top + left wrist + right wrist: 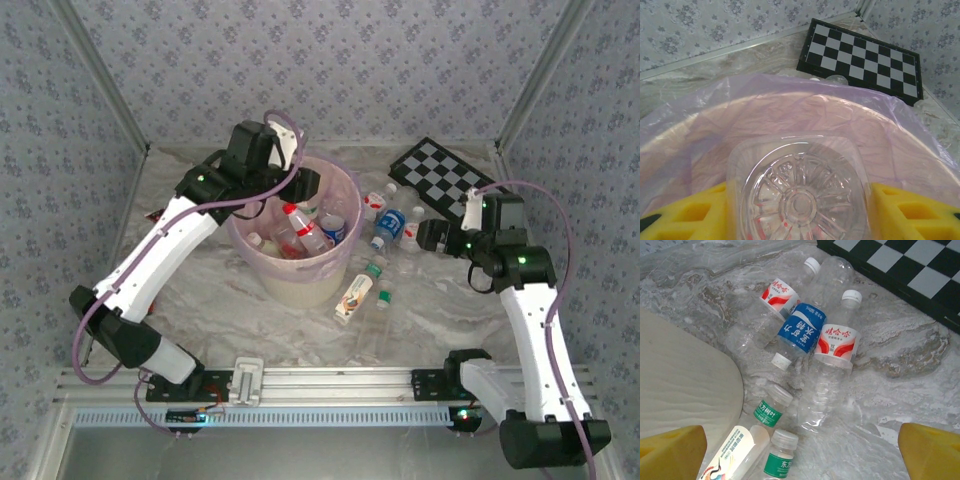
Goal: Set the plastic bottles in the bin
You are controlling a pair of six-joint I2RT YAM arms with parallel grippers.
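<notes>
My left gripper tilts downward and lowers inside the bin's opening (322, 212) below it next, to release the clear bottle onto the bottles there.
The bin (300, 278) is a cream bucket lined with a pink bag (765, 120), and several bottles (305, 230) lie inside it. My left gripper (303, 184) hangs over its far rim, shut on a clear bottle (800, 195) whose ribbed base faces the camera between the yellow pads (700, 215). Right of the bin, my right gripper (428, 237) stands open above several bottles on the table: a blue-labelled one (802, 332), two red-labelled ones (836, 342) (780, 294) and two green-labelled ones (767, 412) (780, 464), one of which also has an orange-white label (732, 452).
A black-and-white chequered board (445, 175) lies at the back right, just beyond the bottles. The bin's cream wall (685, 385) stands close on the left of the right gripper. Patterned walls enclose the marbled table on three sides.
</notes>
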